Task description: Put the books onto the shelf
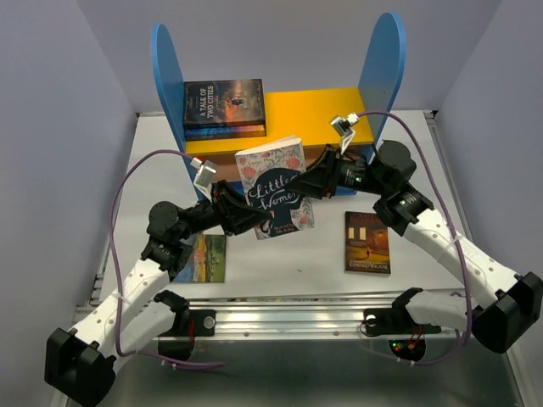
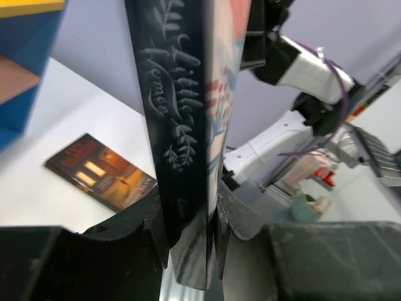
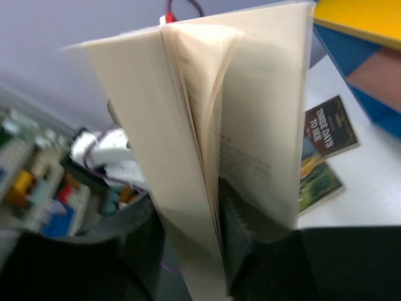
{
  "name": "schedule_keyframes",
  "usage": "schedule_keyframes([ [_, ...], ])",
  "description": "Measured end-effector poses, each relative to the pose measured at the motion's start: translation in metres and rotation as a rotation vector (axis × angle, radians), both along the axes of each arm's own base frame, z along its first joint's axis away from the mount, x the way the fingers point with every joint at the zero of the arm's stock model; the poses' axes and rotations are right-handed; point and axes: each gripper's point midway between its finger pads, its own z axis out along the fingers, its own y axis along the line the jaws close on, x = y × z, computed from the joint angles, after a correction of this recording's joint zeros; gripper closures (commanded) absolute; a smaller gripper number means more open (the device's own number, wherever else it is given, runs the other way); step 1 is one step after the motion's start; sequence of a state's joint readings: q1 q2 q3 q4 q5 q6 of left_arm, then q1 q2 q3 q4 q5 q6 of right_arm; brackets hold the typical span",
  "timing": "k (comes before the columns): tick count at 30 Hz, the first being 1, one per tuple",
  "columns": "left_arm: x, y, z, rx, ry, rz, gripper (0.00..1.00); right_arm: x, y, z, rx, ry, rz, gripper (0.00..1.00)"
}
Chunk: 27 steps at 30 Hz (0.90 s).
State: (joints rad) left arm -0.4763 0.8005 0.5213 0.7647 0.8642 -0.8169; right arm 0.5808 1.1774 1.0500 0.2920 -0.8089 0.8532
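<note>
My left gripper moves up and outward next, turning the book flat over the stacked books on the yellow top board, where the other books already lie.
A "Little Women" book [image 1: 273, 188] is held upright above the table, in front of the shelf [image 1: 386, 59]. My left gripper [image 1: 254, 219] is shut on its lower spine edge; the dark spine [image 2: 178, 125] sits between the jaws of that gripper [image 2: 191, 219]. My right gripper [image 1: 307, 185] is shut on the page side, and the pages [image 3: 188, 125] fan out around its fingers [image 3: 241, 226]. Stacked books [image 1: 223, 108] lie on the shelf's yellow top board [image 1: 318, 110]. One dark book [image 1: 366, 242] lies flat on the table at the right. Another book [image 1: 206, 257] lies by my left arm.
The shelf's blue side panels [image 1: 165, 64] rise at the back, with purple walls behind and to both sides. Cables [image 1: 136, 182] loop from both wrists. A metal rail [image 1: 288, 314] with the arm bases runs along the near edge.
</note>
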Motion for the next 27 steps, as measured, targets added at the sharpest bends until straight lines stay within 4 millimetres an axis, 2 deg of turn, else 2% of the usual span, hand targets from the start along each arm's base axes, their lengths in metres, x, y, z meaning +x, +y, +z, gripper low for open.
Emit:
schedule_keyframes([
  [2, 0.005, 0.001, -0.001, -0.001, 0.018, 0.028, 1.0, 0.014, -0.005, -0.001, -0.035, -0.003, -0.12, 0.07],
  [3, 0.008, 0.002, -0.002, 0.001, 0.03, 0.05, 1.0, 0.03, -0.014, 0.0, -0.061, -0.01, -0.244, 0.0],
  [5, 0.013, 0.003, -0.004, 0.0, 0.053, 0.079, 1.0, 0.044, -0.027, 0.001, -0.086, -0.019, -0.371, 0.0],
  [7, 0.021, 0.004, -0.005, -0.002, 0.077, 0.118, 1.0, 0.06, -0.051, 0.002, -0.115, -0.025, -0.546, 0.0],
  [8, 0.029, 0.005, -0.004, -0.001, 0.108, 0.157, 1.0, 0.061, -0.06, 0.004, -0.118, -0.029, -0.59, 0.0],
  [10, 0.042, 0.007, 0.005, -0.001, 0.145, 0.219, 1.0, 0.071, -0.088, 0.007, -0.132, -0.034, -0.753, 0.0],
  [14, 0.087, 0.013, 0.052, -0.063, 0.159, 0.399, 1.0, 0.074, -0.123, 0.013, -0.146, -0.057, -0.926, 0.0],
  [17, 0.12, 0.02, 0.099, -0.144, 0.147, 0.53, 1.0, 0.076, -0.135, 0.012, -0.162, -0.064, -0.988, 0.0],
  [20, 0.149, 0.028, 0.131, -0.215, 0.166, 0.654, 1.0, 0.078, -0.139, 0.003, -0.195, -0.059, -1.008, 0.0],
  [24, 0.188, 0.037, 0.156, -0.278, 0.241, 0.834, 1.0, 0.08, -0.141, -0.016, -0.249, -0.042, -1.014, 0.0],
  [27, 0.214, 0.039, 0.156, -0.307, 0.318, 0.978, 1.0, 0.08, -0.142, -0.021, -0.268, -0.039, -1.016, 0.0],
])
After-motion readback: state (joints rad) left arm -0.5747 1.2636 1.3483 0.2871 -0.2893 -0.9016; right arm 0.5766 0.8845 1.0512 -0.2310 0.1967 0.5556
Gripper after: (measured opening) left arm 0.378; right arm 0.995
